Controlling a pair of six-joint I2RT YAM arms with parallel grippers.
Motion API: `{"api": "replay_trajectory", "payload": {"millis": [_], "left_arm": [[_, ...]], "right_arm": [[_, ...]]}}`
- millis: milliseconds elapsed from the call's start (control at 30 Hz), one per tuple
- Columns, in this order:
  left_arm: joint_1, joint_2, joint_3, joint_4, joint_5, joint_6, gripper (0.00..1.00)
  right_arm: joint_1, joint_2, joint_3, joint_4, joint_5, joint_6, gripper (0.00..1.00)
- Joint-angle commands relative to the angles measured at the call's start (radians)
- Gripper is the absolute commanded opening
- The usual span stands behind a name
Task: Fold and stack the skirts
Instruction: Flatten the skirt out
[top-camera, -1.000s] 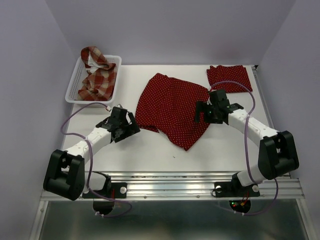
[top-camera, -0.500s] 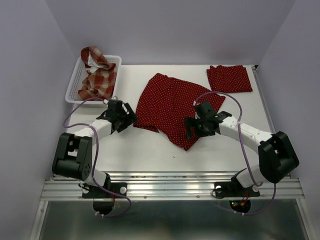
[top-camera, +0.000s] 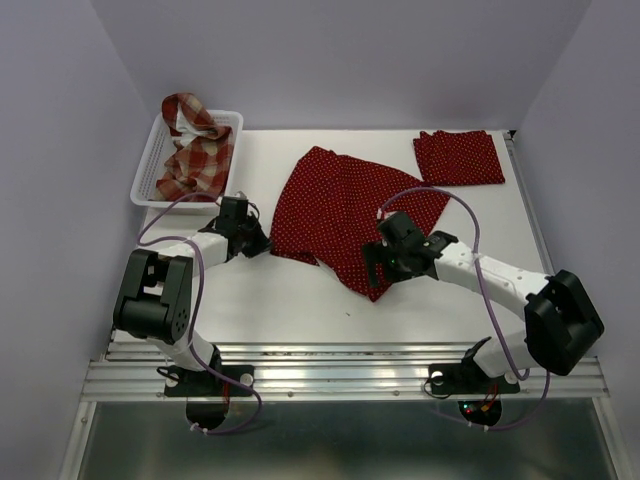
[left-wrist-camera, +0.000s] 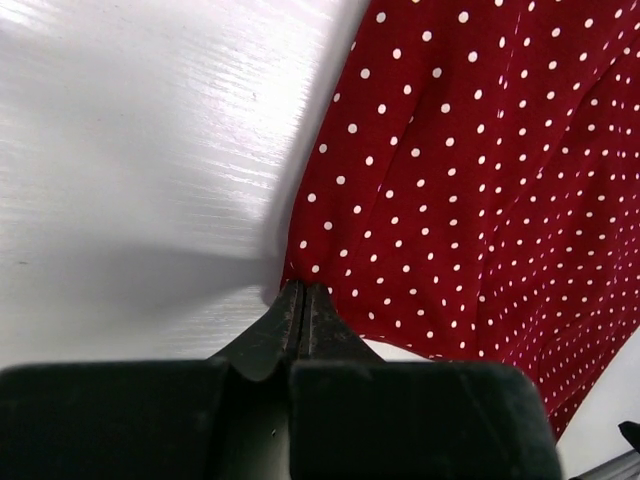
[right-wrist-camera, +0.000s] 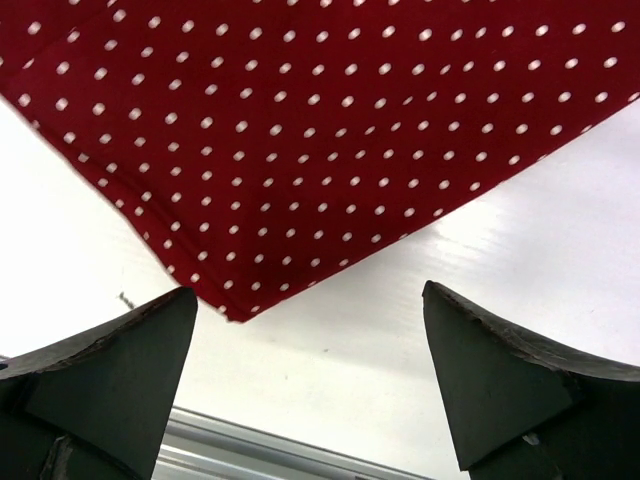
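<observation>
I should next move my right gripper down and a little back onto the near corner of the skirt, because that corner is lying loose while my left gripper holds another corner.
A dark red polka-dot skirt (top-camera: 340, 215) lies spread in the middle of the table. My left gripper (top-camera: 262, 243) is at its left corner, and in the left wrist view the jaws (left-wrist-camera: 302, 288) are shut with the tip of the skirt (left-wrist-camera: 480, 180) pinched between them. My right gripper (top-camera: 373, 275) hovers over the skirt's near corner, open; in the right wrist view that corner of the skirt (right-wrist-camera: 320, 130) lies just ahead of the wide-apart fingers (right-wrist-camera: 310, 300). A second polka-dot skirt (top-camera: 458, 157) lies folded at the back right. A plaid skirt (top-camera: 195, 150) is bunched in the basket.
The white lattice basket (top-camera: 147, 168) stands at the back left corner of the table. A metal rail (top-camera: 340, 370) runs along the near edge in front of both arm bases. Purple walls close in the left, right and back sides.
The left gripper slid toward the back to the skirt's left corner and shut on it. The right arm swung leftward and nearer, from the skirt's right edge to its near corner, staying open.
</observation>
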Motion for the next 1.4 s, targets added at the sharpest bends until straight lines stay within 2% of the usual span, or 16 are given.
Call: {"api": "replay_trajectory", "payload": {"millis": [0, 267, 533, 700, 733, 767, 867, 1000, 1033, 1067, 1133, 1167, 1233, 1267, 1367], "left_arm": [[0.000, -0.025, 0.008, 0.002, 0.045, 0.035, 0.00], [0.000, -0.140, -0.014, 0.004, 0.085, 0.000, 0.00], [0.000, -0.149, -0.005, -0.022, 0.090, 0.004, 0.00], [0.000, -0.151, 0.003, -0.022, 0.096, 0.004, 0.00], [0.000, -0.151, 0.003, -0.022, 0.094, 0.006, 0.00], [0.000, -0.151, 0.005, -0.024, 0.093, 0.009, 0.00], [0.000, -0.149, 0.008, -0.027, 0.088, 0.011, 0.00], [0.001, -0.145, 0.011, -0.027, 0.085, 0.012, 0.00], [0.001, -0.146, 0.012, -0.027, 0.085, 0.011, 0.00], [0.001, -0.148, 0.014, -0.028, 0.082, 0.011, 0.00], [0.001, -0.154, 0.018, -0.028, 0.078, 0.008, 0.00], [0.003, -0.165, 0.024, -0.030, 0.074, 0.003, 0.00], [0.015, -0.192, 0.037, -0.050, 0.055, -0.005, 0.00], [0.023, -0.205, 0.047, -0.057, 0.044, -0.008, 0.00], [0.055, -0.273, 0.090, -0.062, 0.013, -0.017, 0.00]], "right_arm": [[0.042, -0.052, -0.026, -0.029, 0.065, 0.047, 1.00], [0.126, -0.056, -0.060, -0.026, 0.091, 0.122, 1.00], [0.166, -0.013, -0.080, -0.003, 0.137, 0.153, 0.98], [0.166, 0.017, -0.080, 0.043, 0.162, 0.151, 0.82], [0.166, 0.026, -0.082, 0.053, 0.165, 0.148, 0.75], [0.166, 0.026, -0.082, 0.064, 0.168, 0.147, 0.75], [0.166, 0.055, -0.073, 0.086, 0.197, 0.160, 0.59], [0.166, 0.069, -0.063, 0.096, 0.232, 0.182, 0.43], [0.166, 0.071, -0.063, 0.095, 0.245, 0.194, 0.37], [0.166, 0.072, -0.066, 0.096, 0.251, 0.200, 0.26], [0.166, 0.082, -0.069, 0.095, 0.272, 0.226, 0.14], [0.166, 0.085, -0.068, 0.080, 0.284, 0.237, 0.01], [0.166, 0.088, -0.054, 0.035, 0.380, 0.257, 0.01], [0.150, 0.086, -0.039, -0.053, 0.422, 0.263, 0.01], [0.029, 0.051, 0.033, -0.179, 0.482, 0.256, 0.01]]}}
